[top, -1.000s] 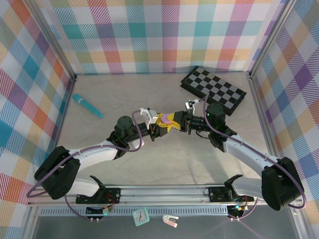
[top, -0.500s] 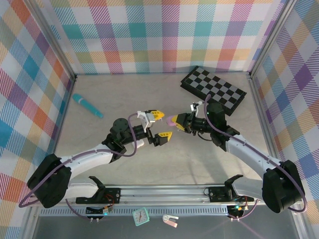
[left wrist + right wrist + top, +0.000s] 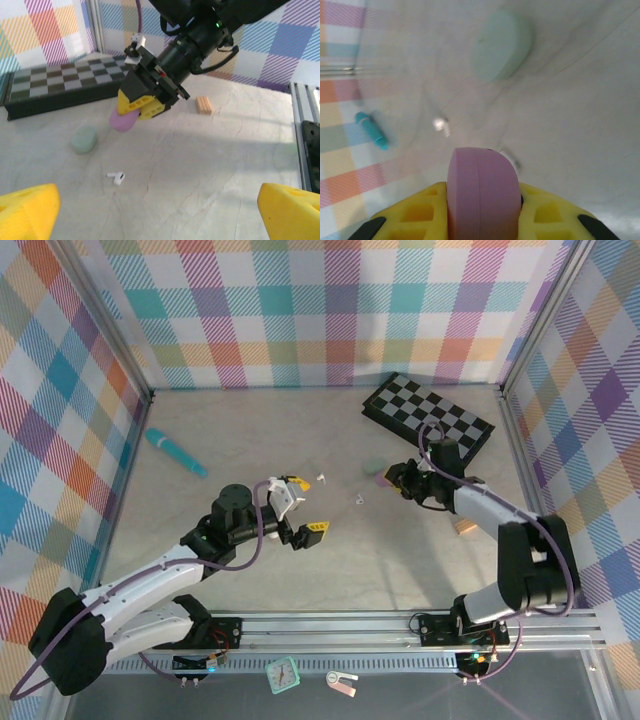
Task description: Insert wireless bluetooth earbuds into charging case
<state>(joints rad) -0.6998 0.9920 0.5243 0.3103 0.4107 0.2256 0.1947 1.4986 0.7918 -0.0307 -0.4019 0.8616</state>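
The lilac-pink charging case is still hanging just above the table, so the robot's right gripper will next lower it beside the mint green case (image 3: 373, 467) and then open.
My right gripper (image 3: 388, 479) is shut on a lilac-pink charging case (image 3: 482, 192), closed and held just above the table; the left wrist view shows the case (image 3: 123, 120) between that gripper's yellow fingers (image 3: 142, 105). A mint green case (image 3: 373, 467) lies just behind it. Two white earbuds lie loose on the table, one (image 3: 358, 500) near the pink case, the other (image 3: 321, 478) further left. My left gripper (image 3: 306, 504) stands open and holds nothing, left of the earbuds. One white earbud (image 3: 116, 177) lies ahead of its wide-spread jaws.
A folded chessboard (image 3: 428, 420) lies at the back right. A small wooden block (image 3: 465, 527) sits on the near side of my right forearm. A teal pen-like object (image 3: 175, 452) lies at the far left. Checked walls close in three sides of the table.
My left gripper opened, let go of the pink case and drew back to the left. My right gripper carried the case to the right, near the mint case.
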